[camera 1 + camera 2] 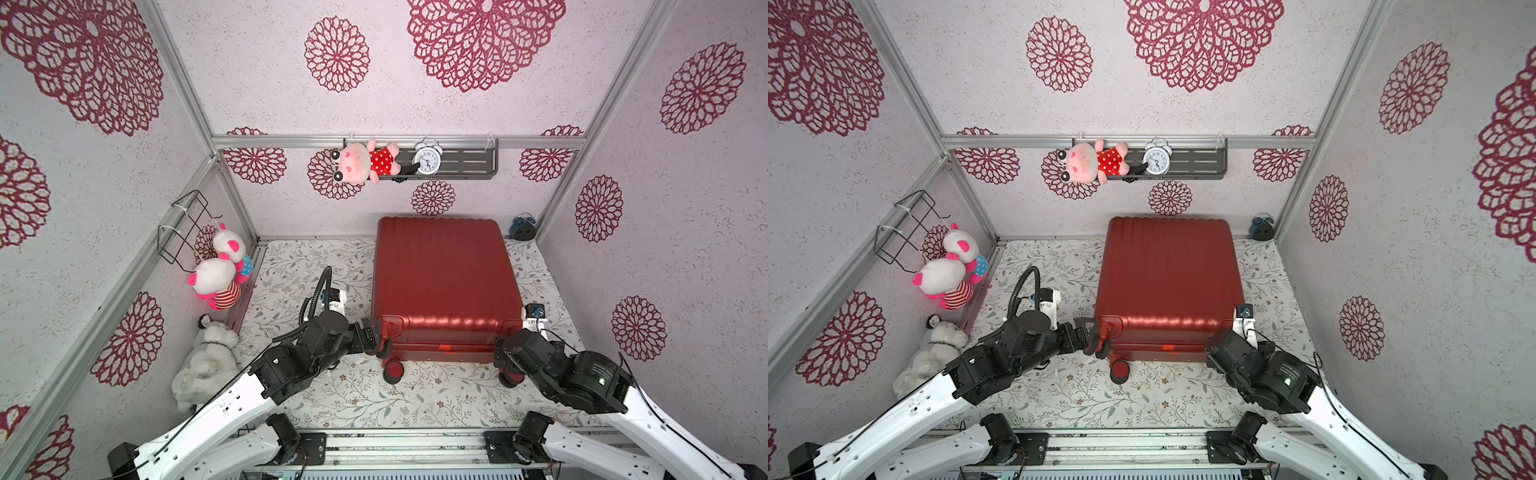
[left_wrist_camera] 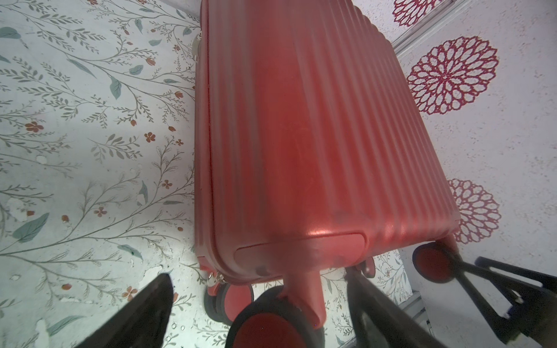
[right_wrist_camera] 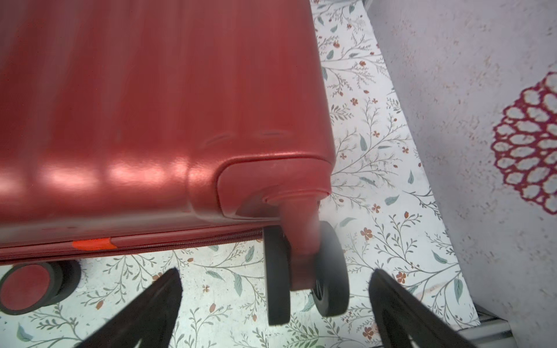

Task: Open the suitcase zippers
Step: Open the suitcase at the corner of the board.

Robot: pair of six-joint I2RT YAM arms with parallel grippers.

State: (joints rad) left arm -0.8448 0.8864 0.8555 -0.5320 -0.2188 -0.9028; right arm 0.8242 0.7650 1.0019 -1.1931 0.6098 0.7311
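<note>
The right gripper moves outward toward the suitcase's near corner next and closes around the wheel's red stem (image 3: 301, 237), as gaps still separate it from both fingers.
The dark red ribbed suitcase (image 1: 444, 274) (image 1: 1167, 274) lies flat and closed on the floral table, wheels toward the near edge. Its zipper track (image 3: 187, 241) runs along the near side seam past an orange tab (image 3: 93, 244). Silver zipper pulls (image 2: 215, 278) hang at the near-left corner. My left gripper (image 1: 381, 337) (image 2: 259, 280) is open, its fingers either side of the near-left upper wheel (image 2: 265, 328) without touching it. My right gripper (image 3: 275, 272) is open around the near-right wheel (image 3: 331, 265), with gaps on both sides. In both top views the right wrist (image 1: 523, 349) hides the right gripper's fingers.
A white plush toy (image 1: 203, 361) lies at the table's left edge, and plush toys (image 1: 220, 274) hang below a wire basket (image 1: 183, 228). A small blue clock (image 1: 523, 226) stands at the back right corner. A wall shelf (image 1: 457, 160) holds a clock and a pig toy. Walls close in on three sides.
</note>
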